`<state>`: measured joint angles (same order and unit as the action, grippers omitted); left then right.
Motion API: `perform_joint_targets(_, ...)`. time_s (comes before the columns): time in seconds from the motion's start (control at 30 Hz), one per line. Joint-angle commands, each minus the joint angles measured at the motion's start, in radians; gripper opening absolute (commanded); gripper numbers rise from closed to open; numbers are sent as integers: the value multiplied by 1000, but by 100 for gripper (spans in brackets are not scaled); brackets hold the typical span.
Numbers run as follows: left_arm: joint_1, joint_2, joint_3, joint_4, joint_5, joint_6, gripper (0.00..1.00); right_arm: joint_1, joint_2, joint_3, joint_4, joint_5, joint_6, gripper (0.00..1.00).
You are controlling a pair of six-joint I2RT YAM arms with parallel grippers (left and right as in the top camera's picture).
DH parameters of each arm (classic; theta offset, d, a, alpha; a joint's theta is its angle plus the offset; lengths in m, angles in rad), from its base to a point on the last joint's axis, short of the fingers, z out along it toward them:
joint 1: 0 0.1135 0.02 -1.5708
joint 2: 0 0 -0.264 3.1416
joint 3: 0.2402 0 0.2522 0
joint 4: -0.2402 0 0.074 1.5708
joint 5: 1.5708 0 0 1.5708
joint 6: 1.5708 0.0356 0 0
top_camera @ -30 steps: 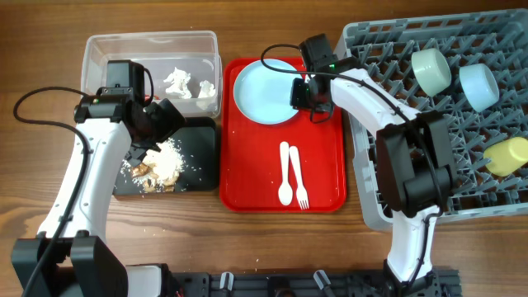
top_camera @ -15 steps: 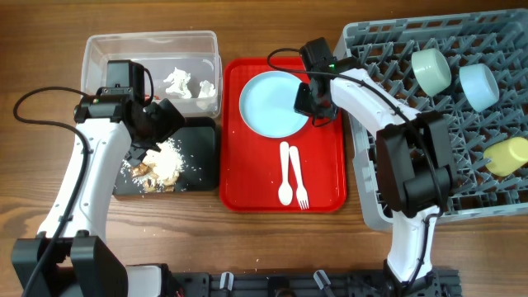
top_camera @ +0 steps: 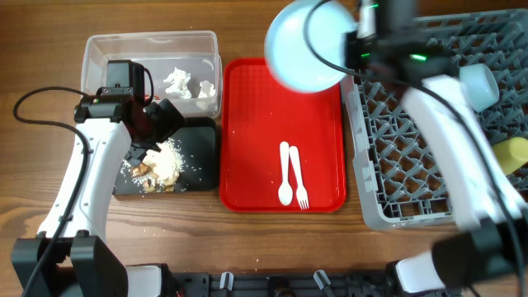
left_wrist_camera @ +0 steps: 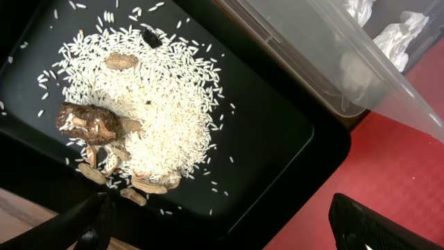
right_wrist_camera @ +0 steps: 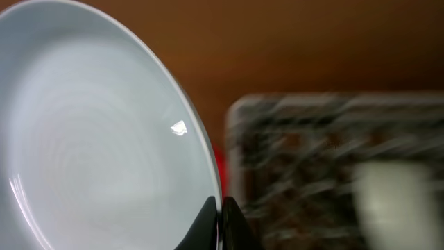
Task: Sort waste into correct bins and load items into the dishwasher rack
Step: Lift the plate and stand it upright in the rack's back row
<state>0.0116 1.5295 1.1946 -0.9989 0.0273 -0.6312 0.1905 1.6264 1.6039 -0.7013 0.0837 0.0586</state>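
Observation:
My right gripper will next move right in the overhead view, lower the plate (top_camera: 307,45) and release it, as empty rack slots beside the blue bowl are below there.
My right gripper (top_camera: 359,45) is shut on the rim of the light blue plate (top_camera: 307,45) and holds it high between the red tray and the dishwasher rack (top_camera: 404,165). In the right wrist view the fingers (right_wrist_camera: 222,215) pinch the plate (right_wrist_camera: 90,139). My left gripper (top_camera: 157,124) is open and empty (left_wrist_camera: 222,229) above the black tray (left_wrist_camera: 277,132), which holds rice and food scraps (left_wrist_camera: 146,104). The clear tub (top_camera: 91,58) holds white tissue (top_camera: 181,82). The blue bowl (top_camera: 480,84) and yellow cup (top_camera: 511,153) sit in the rack. A green bowl shows blurred in the right wrist view.
A white spoon (top_camera: 285,177) and fork (top_camera: 299,180) lie side by side on the flat red tray (top_camera: 247,165), between the black tray (top_camera: 202,157) and the rack. The right arm crosses above the rack's top left part.
The right gripper has lifted the blue plate off the red tray, high toward the camera. The left arm has not moved.

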Motion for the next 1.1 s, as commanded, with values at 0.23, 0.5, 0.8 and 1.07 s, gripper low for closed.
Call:
perform_joint_targets(0.23, 4, -11, 4, 6, 2, -6, 100, -154, -21, 7, 56, 538, -536, 4)
perform_joint_targets(0.5, 4, -11, 4, 8, 2, -6, 100, -137, 108, -72, 4, 631, -235, 4)
perform_joint_targets(0.8, 4, -11, 4, 7, 2, -6, 100, -71, 112, -112, -1, 597, -96, 12)
perform_joint_targets(1.07, 4, -11, 4, 7, 2, -6, 99, -64, -154, -112, -71, 56, -59, 74)
